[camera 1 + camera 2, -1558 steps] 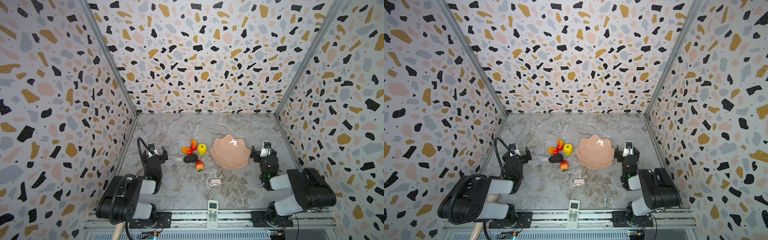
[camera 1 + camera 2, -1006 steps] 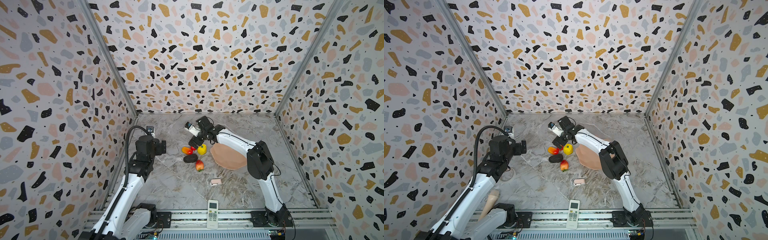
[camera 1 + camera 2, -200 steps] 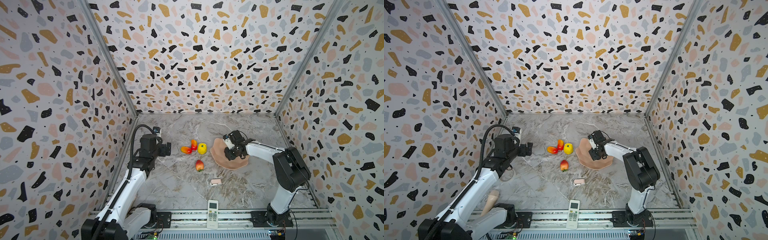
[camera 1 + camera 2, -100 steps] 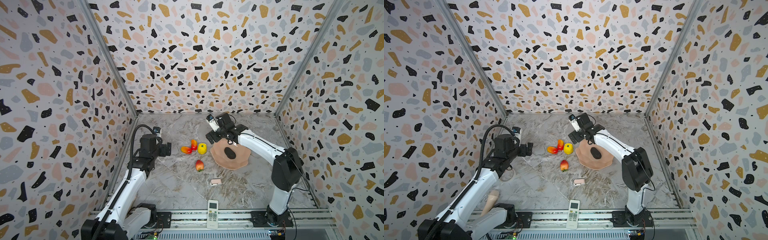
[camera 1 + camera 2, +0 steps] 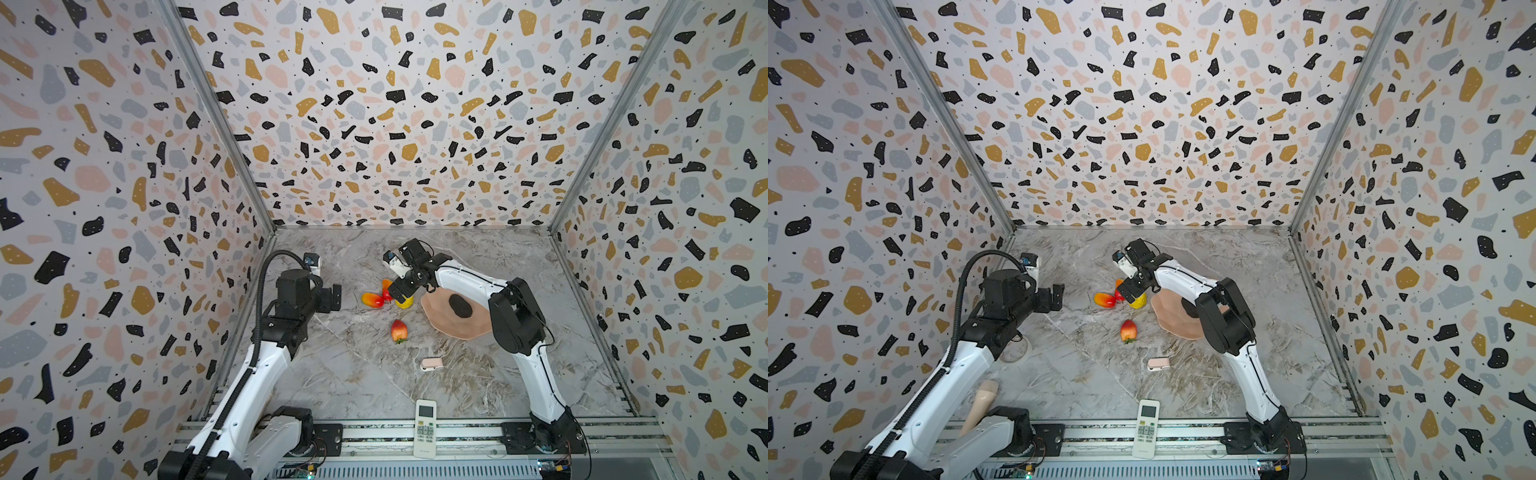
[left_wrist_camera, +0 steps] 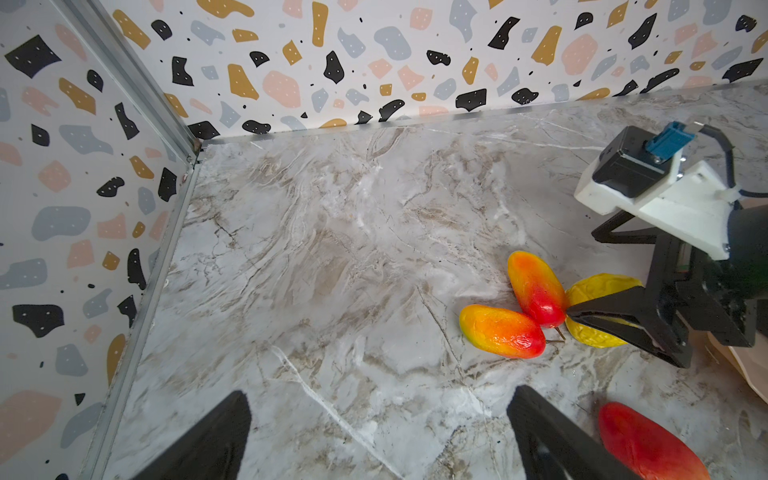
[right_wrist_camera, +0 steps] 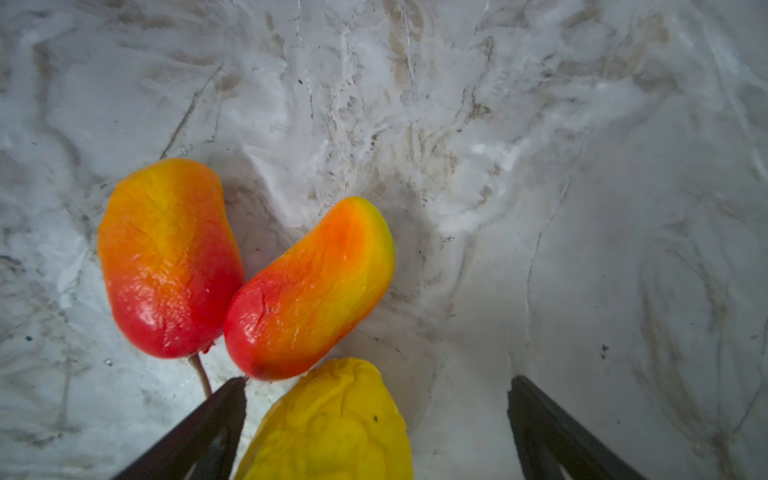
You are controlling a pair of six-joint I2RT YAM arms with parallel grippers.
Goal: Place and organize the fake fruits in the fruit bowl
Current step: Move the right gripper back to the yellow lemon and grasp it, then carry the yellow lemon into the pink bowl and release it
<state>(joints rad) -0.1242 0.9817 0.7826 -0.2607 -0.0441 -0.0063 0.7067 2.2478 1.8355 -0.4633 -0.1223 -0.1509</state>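
Note:
The bumpy yellow fruit (image 5: pixel 406 304) (image 7: pixel 332 424) lies below my right gripper, slightly back, nearer one finger, so next I need to ease my right gripper down and back to centre it before closing.
The salmon-pink fruit bowl (image 5: pixel 440 328) (image 5: pixel 1173 324) sits right of centre with the dark oval fruit (image 5: pixel 460 306) lying in it. Left of it on the marble lie the bumpy yellow fruit (image 5: pixel 406 304) (image 7: pixel 332 424), two red-orange ovals (image 5: pixel 372 299) (image 5: pixel 386 286) touching each other, and closer to the front the strawberry (image 5: pixel 398 330) (image 6: pixel 648 444). My right gripper (image 5: pixel 401 296) (image 7: pixel 376 399) is open and low over the yellow fruit, which lies between its fingers nearer one of them. My left gripper (image 5: pixel 332 298) (image 6: pixel 378 415) hovers open and empty, left of the fruits.
A small pink-white gadget (image 5: pixel 431 364) lies in front of the bowl. A white remote (image 5: pixel 424 422) rests at the front rail. Patterned walls close in the left, back and right sides. A beige cone (image 5: pixel 982 401) stands by the left arm's base.
My right gripper opened and left the dark fruit in the bowl. It rose, crossed to the left and came down over the yellow fruit. The left arm had unfolded earlier.

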